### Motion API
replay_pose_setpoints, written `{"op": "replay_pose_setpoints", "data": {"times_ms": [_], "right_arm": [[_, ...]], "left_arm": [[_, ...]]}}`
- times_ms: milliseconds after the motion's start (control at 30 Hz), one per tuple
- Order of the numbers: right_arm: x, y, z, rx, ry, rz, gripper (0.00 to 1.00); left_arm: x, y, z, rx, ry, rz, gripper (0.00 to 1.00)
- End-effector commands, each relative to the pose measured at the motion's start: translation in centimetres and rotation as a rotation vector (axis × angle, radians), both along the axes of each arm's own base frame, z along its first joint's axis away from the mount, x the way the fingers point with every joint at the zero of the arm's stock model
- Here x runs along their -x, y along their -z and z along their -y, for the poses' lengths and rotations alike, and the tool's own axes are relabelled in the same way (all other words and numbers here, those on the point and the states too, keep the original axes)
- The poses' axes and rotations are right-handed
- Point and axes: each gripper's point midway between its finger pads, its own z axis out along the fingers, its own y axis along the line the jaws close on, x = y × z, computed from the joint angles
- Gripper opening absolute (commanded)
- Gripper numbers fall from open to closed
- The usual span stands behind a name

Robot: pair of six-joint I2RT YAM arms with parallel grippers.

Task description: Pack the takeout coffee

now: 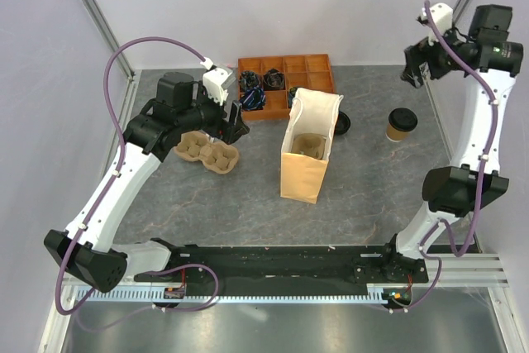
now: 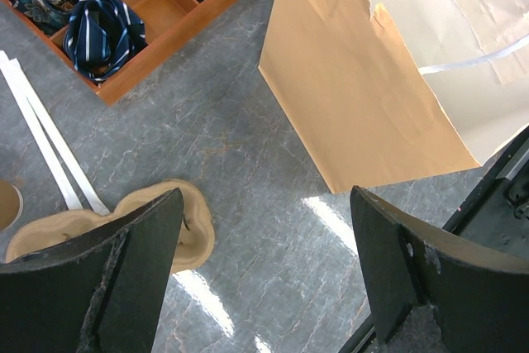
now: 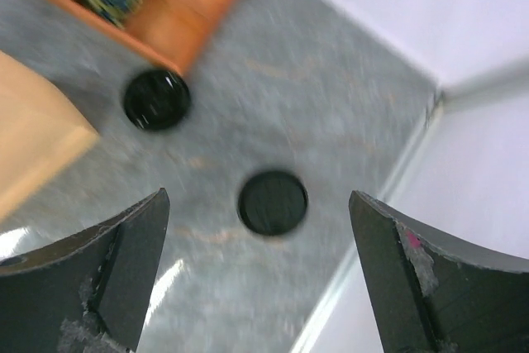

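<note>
The right gripper moves down next and closes its wide-open fingers around the coffee's black lid, since the cup stands far below on the tabletop.
The takeout coffee, a brown paper cup with a black lid, stands on the grey table right of the open kraft paper bag. In the right wrist view its lid shows from above, blurred, far below my right gripper, whose fingers are wide open and hold nothing. In the top view that gripper hangs high at the back right. My left gripper is open and empty high above the table, between a pulp cup carrier and the bag.
A loose black lid lies by the bag's right side. An orange compartment tray with rolled ties stands behind the bag. Something tan sits inside the bag. The pulp carrier lies under the left arm. White strips lie near the tray.
</note>
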Motion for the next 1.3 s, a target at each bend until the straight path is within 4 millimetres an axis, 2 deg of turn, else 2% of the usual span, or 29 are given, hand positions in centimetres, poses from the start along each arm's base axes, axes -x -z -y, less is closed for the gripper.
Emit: {"op": "replay_pose_setpoints", "data": {"times_ms": [0,67,200,500,767,1000,1267], "right_arm": [[1.9,5.0,4.0,0.025,0.072,-0.169,0.98],[2.2,6.8,6.2,0.072,0.119,-0.220,0.98],[2.2,11.0,8.4,0.107,0.164,-0.326,0.98],[-0.1,17.2,9.4,0.071,0.195,-0.403,0.98],[-1.5,20.6,8.7,0.051,0.185,-0.439,0.98],[-2.6,22.6,8.0,0.067,0.174,-0.443,0.98],[-2.5,24.5,8.1,0.096,0.164,-0.476,0.98]], "left_arm": [[0.0,-2.0,0.5,0.062,0.012,0.036,0.89],[0.1,-1.9,0.6,0.067,0.017,0.031,0.89],[0.0,-1.5,0.7,0.070,0.020,0.025,0.89],[0.0,-1.2,0.6,0.065,0.020,0.022,0.89],[-0.2,-0.8,0.7,0.067,0.022,0.008,0.89],[-0.3,-0.7,0.7,0.066,0.025,0.004,0.89],[-0.3,-0.6,0.8,0.067,0.027,-0.002,0.89]]}}
